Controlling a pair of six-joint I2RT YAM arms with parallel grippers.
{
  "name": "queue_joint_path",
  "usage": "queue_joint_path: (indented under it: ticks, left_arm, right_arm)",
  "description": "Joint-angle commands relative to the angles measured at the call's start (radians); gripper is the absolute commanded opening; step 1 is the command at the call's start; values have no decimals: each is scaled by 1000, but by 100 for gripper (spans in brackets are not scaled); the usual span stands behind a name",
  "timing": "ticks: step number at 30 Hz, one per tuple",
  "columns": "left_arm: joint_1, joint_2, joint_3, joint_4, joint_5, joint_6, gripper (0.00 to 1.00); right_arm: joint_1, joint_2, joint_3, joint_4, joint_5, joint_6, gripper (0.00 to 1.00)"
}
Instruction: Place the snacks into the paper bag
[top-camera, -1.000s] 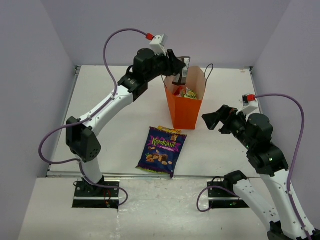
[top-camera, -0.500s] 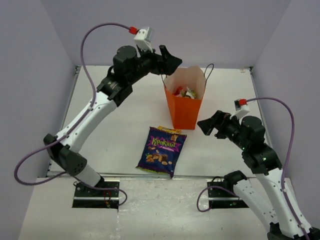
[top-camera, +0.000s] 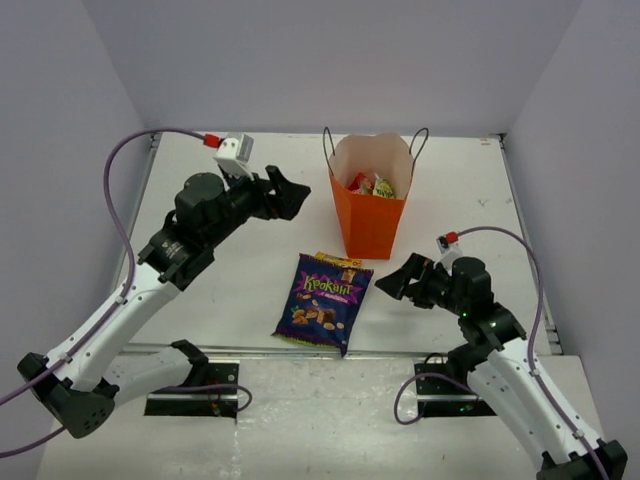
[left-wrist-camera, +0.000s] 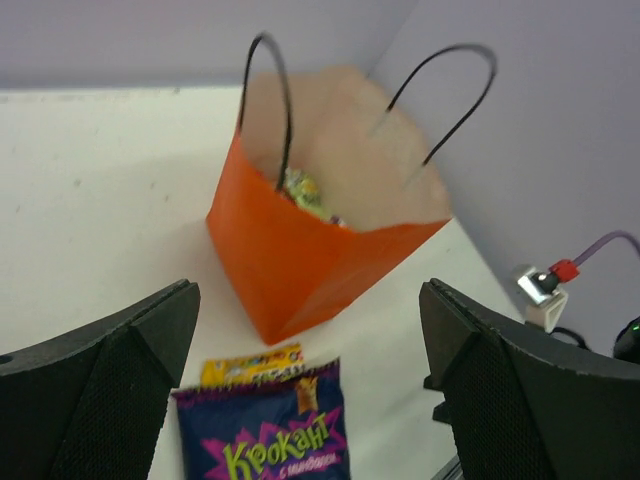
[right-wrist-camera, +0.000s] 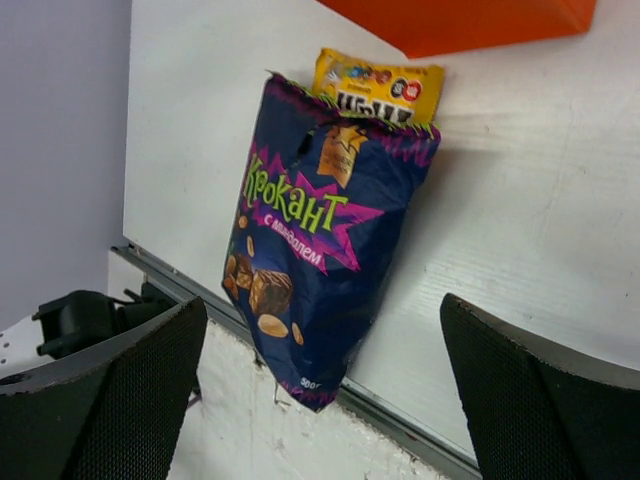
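The nut bag's long edge facing my right gripper lies uncovered, so next my right gripper comes down and to the left in the top view onto that edge.
The orange paper bag (top-camera: 368, 228) stands upright at the back centre, with red and green-yellow packets (top-camera: 370, 185) inside. It also shows in the left wrist view (left-wrist-camera: 290, 250). The dark purple nut bag (top-camera: 325, 303) lies flat in front of it, partly over the small yellow pack (top-camera: 338, 260). Both also show in the right wrist view, the nut bag (right-wrist-camera: 320, 230) and the yellow pack (right-wrist-camera: 378, 85). My left gripper (top-camera: 287, 192) is open and empty, left of the paper bag. My right gripper (top-camera: 392, 282) is open and empty, just right of the nut bag.
The nut bag's bottom corner overhangs the table's near edge rail (right-wrist-camera: 450, 440). Purple walls close in the table on the left, back and right. The right arm's white connector (left-wrist-camera: 545, 290) shows to the right of the paper bag.
My left gripper has pulled back from over the paper bag's mouth, leftward and toward the front. My right gripper has moved left and down toward the nut bag.
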Motion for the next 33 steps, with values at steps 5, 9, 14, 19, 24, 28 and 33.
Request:
queue_joint_path:
  ticks: [5,9,14,19,24,28,33]
  left_arm:
    - [-3,-123,-215,-76,-180,-30,97]
    - [0,-145,-298,-110,-203,-25,97]
    - [5,-180,-321,-158,-251,-21,97]
    - [11,-256,-352,-155,-281,-29,99]
    - [13,-295,-366,-170,-315,-25,100]
    - [13,-318,-363,-198,-332,-18,100]
    - [14,-359,-366,-233,-355,-15,100]
  right_arm:
    - [44,31,-111,184,-6,117,99]
    - [122,139,-185,343,1,174,99]
    - [274,284,-246,537,87,251,99]
    - [334,464,-263,756,110,291,99]
    - [381,698,-228,966,103,334,99]
    - [459,958,-168,1141,89,389,97]
    - [480,1128,-203,1382,87,478,0]
